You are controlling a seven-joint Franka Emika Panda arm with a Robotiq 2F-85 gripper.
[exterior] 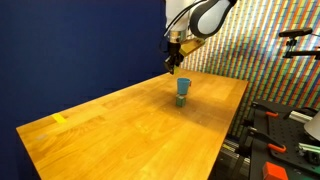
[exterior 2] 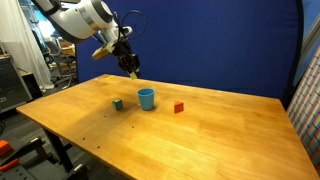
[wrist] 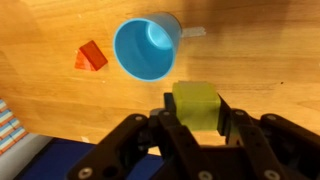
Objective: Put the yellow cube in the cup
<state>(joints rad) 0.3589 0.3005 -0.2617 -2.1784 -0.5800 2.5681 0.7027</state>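
Observation:
I should next move my gripper to the left in the wrist view, over the light blue cup's opening (exterior 2: 147, 92) (wrist: 146, 47), and let go of the cube.
My gripper (wrist: 196, 112) is shut on the yellow cube (wrist: 195, 104), held in the air above the table. In the wrist view the light blue cup (wrist: 146, 47) stands upright and empty just up and left of the cube. In both exterior views the gripper (exterior: 173, 62) (exterior 2: 133, 71) hangs above and a little to one side of the cup (exterior: 183, 88) (exterior 2: 146, 98). The yellow cube shows as a small speck between the fingers (exterior 2: 134, 72).
A red block (wrist: 90, 56) (exterior 2: 179, 107) lies beside the cup. A dark green cube (exterior 2: 118, 104) sits on the cup's other side, and shows at the cup's base (exterior: 181, 100). A flat yellow patch (exterior: 59, 119) lies near the table's far corner. Equipment stands past the table edge (exterior: 285, 130).

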